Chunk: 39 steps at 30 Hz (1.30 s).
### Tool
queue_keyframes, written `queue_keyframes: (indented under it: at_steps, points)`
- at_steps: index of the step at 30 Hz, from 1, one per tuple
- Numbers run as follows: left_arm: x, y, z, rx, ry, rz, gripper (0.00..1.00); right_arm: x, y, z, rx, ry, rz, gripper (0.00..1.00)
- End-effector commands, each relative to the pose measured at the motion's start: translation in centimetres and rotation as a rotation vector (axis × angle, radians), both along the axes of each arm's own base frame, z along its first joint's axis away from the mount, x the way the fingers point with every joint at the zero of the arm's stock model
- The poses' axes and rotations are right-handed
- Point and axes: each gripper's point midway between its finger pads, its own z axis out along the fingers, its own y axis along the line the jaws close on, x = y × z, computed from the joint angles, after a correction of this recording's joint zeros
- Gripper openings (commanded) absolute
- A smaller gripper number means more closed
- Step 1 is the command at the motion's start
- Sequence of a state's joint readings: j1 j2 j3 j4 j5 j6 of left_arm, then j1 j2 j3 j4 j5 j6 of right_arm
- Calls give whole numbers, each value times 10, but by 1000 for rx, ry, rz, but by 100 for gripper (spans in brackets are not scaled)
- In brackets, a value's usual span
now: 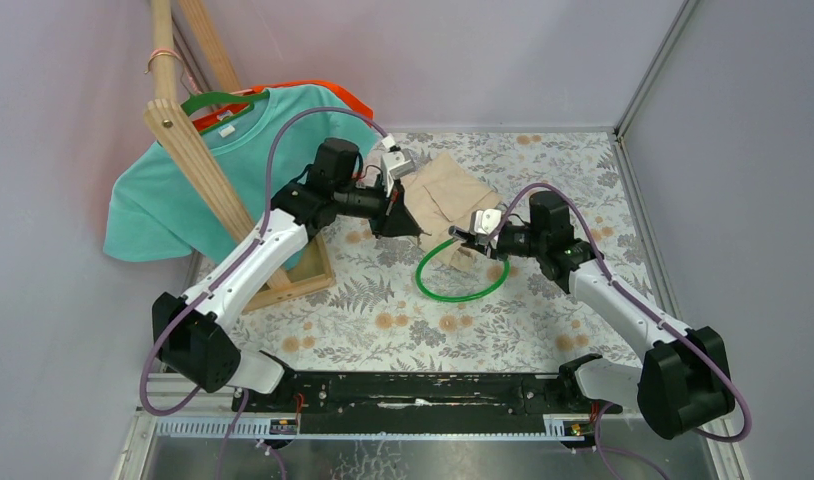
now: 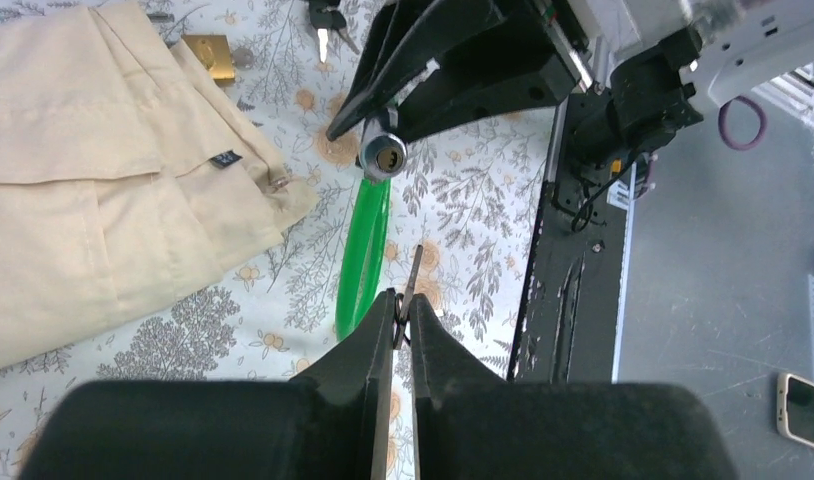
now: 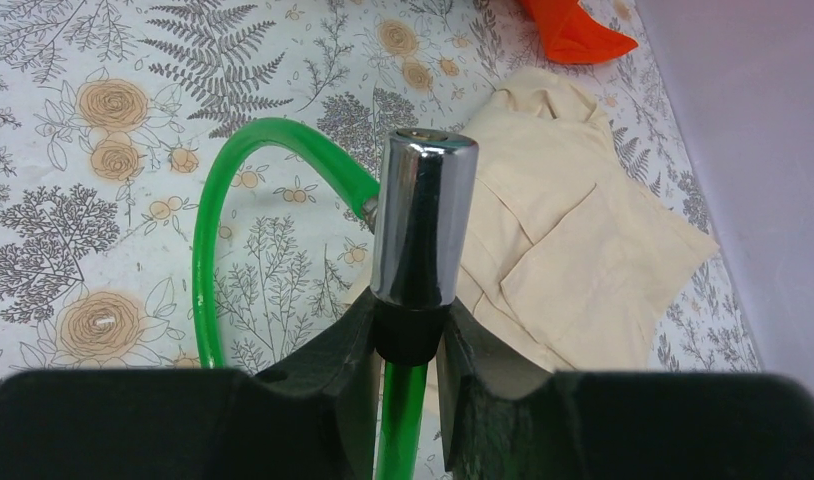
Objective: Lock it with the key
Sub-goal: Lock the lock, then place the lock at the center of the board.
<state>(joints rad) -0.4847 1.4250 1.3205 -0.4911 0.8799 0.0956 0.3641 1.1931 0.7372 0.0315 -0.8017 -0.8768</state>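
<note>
My right gripper, holding the lock cylinder (image 3: 423,215) off the table, will next swing left in the top view and lower beside the beige shorts.
A green cable lock (image 1: 461,278) hangs in a loop from my right gripper, above the floral table. My right gripper (image 3: 408,325) is shut on its chrome lock cylinder (image 3: 423,215) and holds it up off the table; it also shows in the top view (image 1: 472,240). In the left wrist view the cylinder's keyhole face (image 2: 383,158) points toward my left gripper (image 2: 403,305), which is shut on a thin metal key (image 2: 414,275). The key's blade points at the keyhole with a clear gap between them. My left gripper (image 1: 396,216) is to the left of the right one.
Beige folded shorts (image 1: 445,192) lie behind the grippers. A brass padlock (image 2: 209,54) and a spare key (image 2: 324,22) lie beside them. A teal shirt (image 1: 173,190) hangs on a wooden rack (image 1: 198,165) at the left. An orange cloth (image 3: 573,25) hangs behind the teal shirt.
</note>
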Motion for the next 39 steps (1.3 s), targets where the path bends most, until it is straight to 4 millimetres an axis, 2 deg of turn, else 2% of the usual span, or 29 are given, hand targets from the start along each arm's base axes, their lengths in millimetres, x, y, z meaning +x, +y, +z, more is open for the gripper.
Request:
queue_keyframes:
  at_steps: [1,5,9,12,16,18,22,24,27,30,35,39]
  points:
    - [-4,8,1,46,-46,-13,0,-19,-14,-43,-100,157,-23,0]
    - [2,13,0,90,-117,29,0,-20,-12,-40,-84,173,-23,0]
    - [10,22,-23,269,-293,97,0,-22,-3,-9,44,276,-24,0]
    - [10,30,-41,341,-326,104,0,-11,-11,13,112,328,-85,0]
    - [-13,27,-64,308,-288,9,0,9,-27,36,158,383,-231,0]
    - [-24,26,-74,296,-263,-33,0,16,-28,44,182,420,-283,0]
    - [-37,24,-73,268,-263,-88,0,20,-15,58,257,573,-291,0]
    - [-47,23,-70,244,-255,-125,0,30,-9,65,294,627,-321,0]
    - [-69,23,-63,192,-253,-226,0,46,3,58,261,639,-378,0]
    - [-87,26,-64,165,-233,-288,0,52,30,51,228,644,-360,0]
    - [-90,31,-75,181,-248,-303,1,59,78,27,171,726,-336,3]
    - [-90,31,-81,182,-244,-302,1,79,94,-4,142,832,-356,9]
